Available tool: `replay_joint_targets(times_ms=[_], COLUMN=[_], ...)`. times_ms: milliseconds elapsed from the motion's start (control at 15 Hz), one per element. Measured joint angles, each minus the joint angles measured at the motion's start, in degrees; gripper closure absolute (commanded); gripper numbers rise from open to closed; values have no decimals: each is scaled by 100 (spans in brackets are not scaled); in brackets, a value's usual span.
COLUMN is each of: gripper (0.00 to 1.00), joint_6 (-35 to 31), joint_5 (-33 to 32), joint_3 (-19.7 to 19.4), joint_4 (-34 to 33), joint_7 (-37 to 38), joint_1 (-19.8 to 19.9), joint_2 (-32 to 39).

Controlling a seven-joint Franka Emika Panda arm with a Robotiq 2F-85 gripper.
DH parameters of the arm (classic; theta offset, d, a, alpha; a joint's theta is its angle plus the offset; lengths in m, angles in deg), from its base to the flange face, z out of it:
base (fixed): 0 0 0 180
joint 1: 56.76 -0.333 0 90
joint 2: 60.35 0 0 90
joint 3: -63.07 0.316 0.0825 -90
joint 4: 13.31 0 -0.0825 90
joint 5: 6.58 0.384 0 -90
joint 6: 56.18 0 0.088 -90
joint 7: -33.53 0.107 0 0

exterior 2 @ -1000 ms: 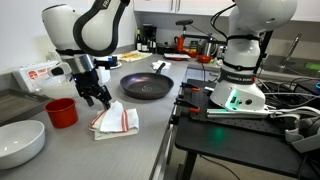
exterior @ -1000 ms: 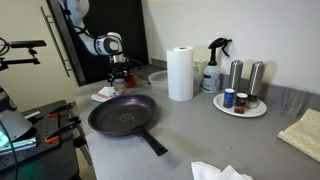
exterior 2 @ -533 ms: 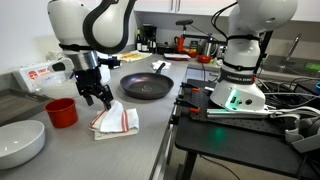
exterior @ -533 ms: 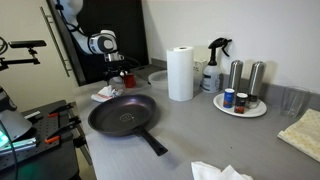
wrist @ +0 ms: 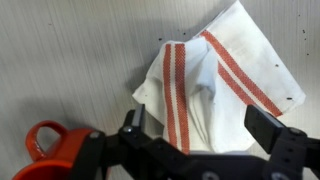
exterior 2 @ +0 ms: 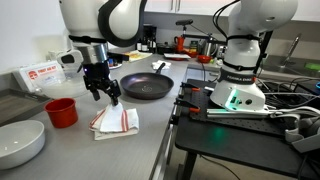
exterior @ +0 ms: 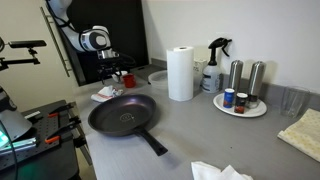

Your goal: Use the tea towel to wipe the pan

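Note:
Next, my gripper moves down onto the tea towel's raised middle fold, then closes its fingers around the cloth.
A white tea towel with red stripes (exterior 2: 116, 121) lies crumpled on the grey counter; it also shows in the wrist view (wrist: 215, 85) and in an exterior view (exterior: 105, 94). The black pan (exterior 2: 147, 86) sits on the counter just beyond it, handle away from the towel; in an exterior view (exterior: 122, 115) its handle points toward the camera. My gripper (exterior 2: 104, 97) hangs open and empty a little above the towel. In the wrist view the two fingers (wrist: 200, 125) straddle the towel's middle without touching it.
A red mug (exterior 2: 62, 112) stands next to the towel, also in the wrist view (wrist: 50, 155). A white bowl (exterior 2: 20, 142) sits at the counter's near end. A paper towel roll (exterior: 180, 73), spray bottle (exterior: 213, 65) and plate of shakers (exterior: 240, 105) stand farther along.
My gripper has risen and shifted slightly toward the counter's front edge, over the towel. The towel, pan and mug have not moved.

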Motion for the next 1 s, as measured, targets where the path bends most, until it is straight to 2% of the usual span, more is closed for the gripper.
replay_joint_targets(times_ms=[533, 1000], gripper=[0, 0], joint_6=[-1, -3], joint_5=[3, 3], joint_3=[-12, -39], joint_4=[274, 202], joint_7=[0, -32], joint_1=[104, 189], joint_2=[64, 240])
